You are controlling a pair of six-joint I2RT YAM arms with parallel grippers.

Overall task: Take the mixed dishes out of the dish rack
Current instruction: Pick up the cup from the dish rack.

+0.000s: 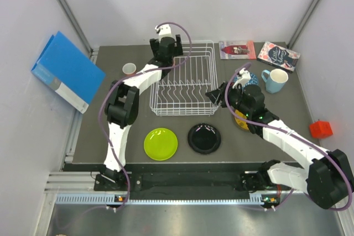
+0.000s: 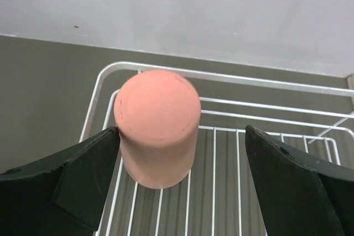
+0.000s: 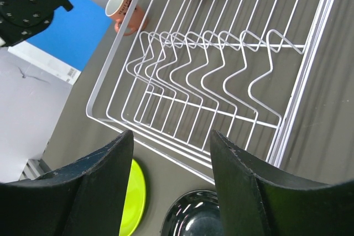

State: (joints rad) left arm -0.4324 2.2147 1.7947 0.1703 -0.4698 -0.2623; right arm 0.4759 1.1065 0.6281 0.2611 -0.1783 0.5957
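The salmon cup sits off-center between the left gripper's fingers, so the gripper will next go down, shift to the left in the wrist view and close around the cup's sides.
The white wire dish rack (image 1: 185, 81) holds a salmon cup (image 2: 157, 125), standing upside down in its far left corner. My left gripper (image 2: 182, 175) hangs open around the cup, with the left finger (image 2: 83, 175) next to its side and the right finger well apart. In the top view the left gripper (image 1: 166, 45) hides this cup. My right gripper (image 3: 171, 139) is open and empty beside the rack's (image 3: 210, 70) near right corner. On the table lie a lime-green plate (image 1: 160, 143), a black plate (image 1: 204, 138), a pink cup (image 1: 129, 69) and a light blue mug (image 1: 275, 80).
A blue binder (image 1: 66, 70) leans at the far left. Two books (image 1: 238, 49) (image 1: 278, 55) lie at the back right. A red block (image 1: 320, 129) sits at the right edge. A yellow plate (image 1: 240, 121) and a blue bowl (image 1: 247, 79) show partly beside the right arm.
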